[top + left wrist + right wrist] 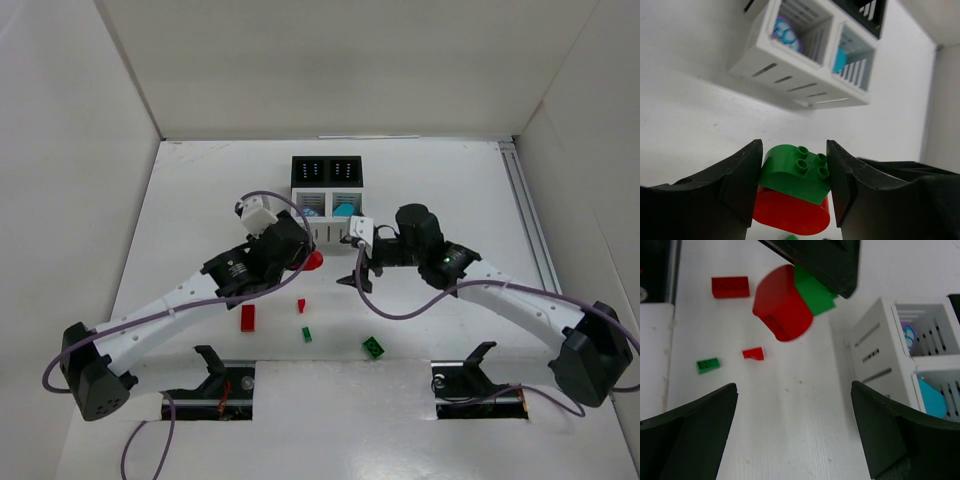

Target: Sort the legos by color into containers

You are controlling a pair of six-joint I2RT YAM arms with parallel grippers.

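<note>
White containers hold other colors, so my left gripper should next reach outward over the black container behind the cyan piece and release the green lego (796,172).
My left gripper (795,167) is shut on a green rounded lego (796,172) that is stuck on top of a red rounded lego (792,214). It holds them above the table just in front of the containers (805,85). The pair also shows in the right wrist view, red (782,305) and green (813,292). My right gripper (795,425) is open and empty, beside the containers' front right (327,215). The left white compartment holds a purple and blue piece (786,34). The right white compartment holds a cyan piece (840,59).
Loose on the table in front: a red brick (248,318), a small red piece (301,305), a small green piece (307,334) and a green brick (373,347). The two black compartments (327,168) are at the back. White walls enclose the table.
</note>
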